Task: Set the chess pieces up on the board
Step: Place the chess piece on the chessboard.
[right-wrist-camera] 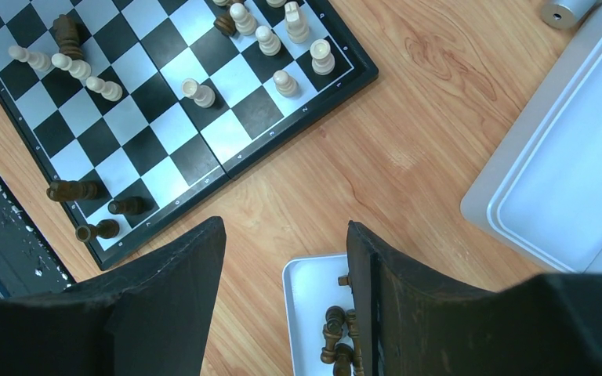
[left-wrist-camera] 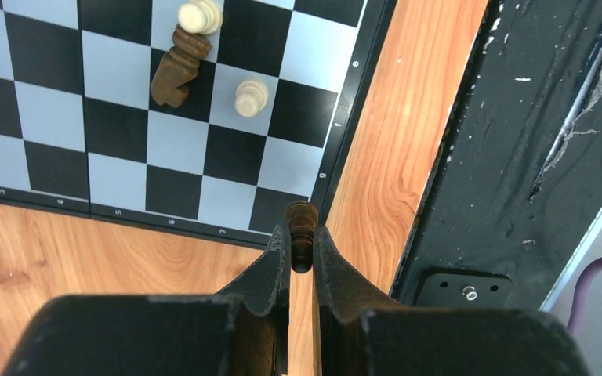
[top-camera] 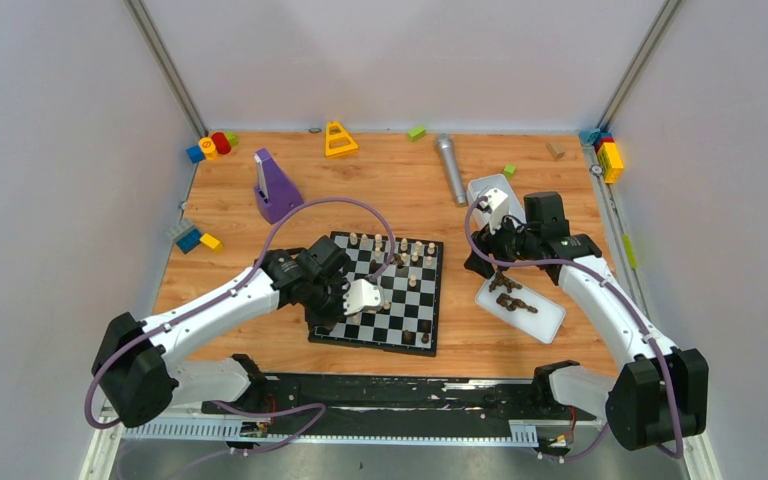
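My left gripper will move next along the board's rail-side border and down to the dark edge square (top-camera: 352,331) beside a cream pawn. It will release the dark brown chess piece there because that square is empty.
The board (top-camera: 401,322) lies mid-table. My left gripper (top-camera: 360,297) hovers over its near part, shut on a dark brown chess piece (left-wrist-camera: 301,225) that hangs above the board's border (left-wrist-camera: 337,117). On the squares beyond it, a dark knight (left-wrist-camera: 175,72) lies tipped beside two cream pawns (left-wrist-camera: 251,98). Cream pieces (right-wrist-camera: 196,92) stand along the far rows, and three dark pieces (right-wrist-camera: 128,206) occupy a near corner. My right gripper (right-wrist-camera: 286,235) is open and empty above a white tray (right-wrist-camera: 307,291) holding several dark pieces (right-wrist-camera: 335,333).
A second white tray (top-camera: 493,188) and a silver cylinder (top-camera: 450,168) lie behind the right arm. A purple block (top-camera: 276,190), a yellow cone (top-camera: 339,140) and colourful toy blocks (top-camera: 210,147) are scattered along the back. A black rail (top-camera: 390,390) runs along the near edge.
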Controlling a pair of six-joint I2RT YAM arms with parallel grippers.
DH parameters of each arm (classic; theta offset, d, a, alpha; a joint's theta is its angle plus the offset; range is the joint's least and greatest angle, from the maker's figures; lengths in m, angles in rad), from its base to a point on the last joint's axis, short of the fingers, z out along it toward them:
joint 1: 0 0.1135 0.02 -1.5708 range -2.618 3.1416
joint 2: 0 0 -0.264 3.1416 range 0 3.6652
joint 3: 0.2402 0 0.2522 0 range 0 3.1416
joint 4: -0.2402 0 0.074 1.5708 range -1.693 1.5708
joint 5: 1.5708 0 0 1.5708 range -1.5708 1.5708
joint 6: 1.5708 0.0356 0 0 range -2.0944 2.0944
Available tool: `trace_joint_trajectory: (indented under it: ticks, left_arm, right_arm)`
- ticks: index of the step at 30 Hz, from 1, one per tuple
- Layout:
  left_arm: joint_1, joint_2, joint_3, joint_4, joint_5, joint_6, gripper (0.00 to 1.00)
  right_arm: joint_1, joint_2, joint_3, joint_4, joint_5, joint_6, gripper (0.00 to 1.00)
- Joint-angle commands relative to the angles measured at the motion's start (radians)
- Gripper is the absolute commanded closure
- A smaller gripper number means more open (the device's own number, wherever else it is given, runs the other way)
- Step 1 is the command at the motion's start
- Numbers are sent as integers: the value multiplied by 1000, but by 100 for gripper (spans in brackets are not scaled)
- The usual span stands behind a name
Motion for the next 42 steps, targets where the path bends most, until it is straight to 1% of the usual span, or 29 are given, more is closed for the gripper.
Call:
trace_joint_trajectory:
  ticks: [1,7,15,22,32,36,42]
  left_arm:
    - [0,0,-6,64,71,21,88]
    - [-3,66,9,118,124,-2,86]
    - [-32,130,27,165,143,-16,84]
    - [-57,173,30,192,118,-24,83]
    - [-66,179,32,212,92,-37,80]
    - [-69,179,29,209,81,-42,74]
    - [-70,129,30,208,32,-53,58]
  right_arm:
    - [-4,-3,-4,9,-11,-15,41]
    - [-5,-9,-8,9,-7,-15,41]
    - [-5,-4,-9,10,-1,-18,41]
    - [-5,-3,-11,8,0,-21,41]
    - [-5,-3,-10,6,-2,-21,40]
    - [-5,-4,-9,5,-4,-21,41]
    - [-5,-6,-9,1,-5,-22,41]
